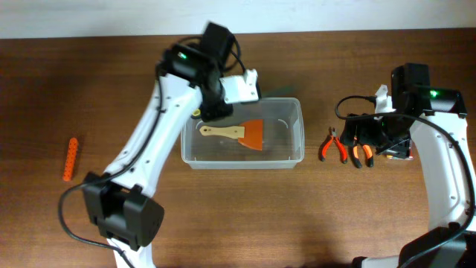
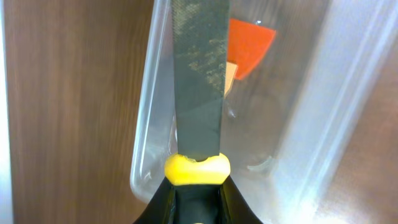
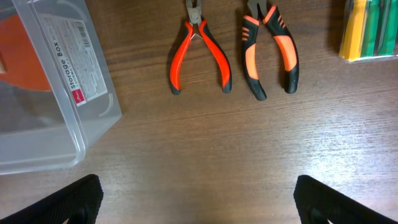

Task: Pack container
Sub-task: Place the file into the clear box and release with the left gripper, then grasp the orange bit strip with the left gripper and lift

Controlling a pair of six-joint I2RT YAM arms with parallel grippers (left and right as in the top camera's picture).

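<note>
The robot's left gripper needs to move down into the bin and bring the file down beside the scraper, along the far side of the bin.
The container (image 1: 245,161) is a clear plastic bin at the table's middle; it also shows in the left wrist view (image 2: 149,143) and the right wrist view (image 3: 93,118). Inside lies an orange scraper (image 1: 253,134) with a wooden handle, also in the left wrist view (image 2: 249,46). My left gripper (image 1: 210,110) is shut on the yellow-collared handle of a dark metal file (image 2: 200,74) and holds it above the bin's back left corner. My right gripper (image 3: 199,199) is open and empty above bare table, right of the bin.
Red-handled pliers (image 3: 199,56) and orange-and-black pliers (image 3: 270,53) lie side by side right of the bin. A small clear case of coloured screwdrivers (image 3: 370,31) lies further right. An orange ribbed piece (image 1: 71,158) lies at the far left.
</note>
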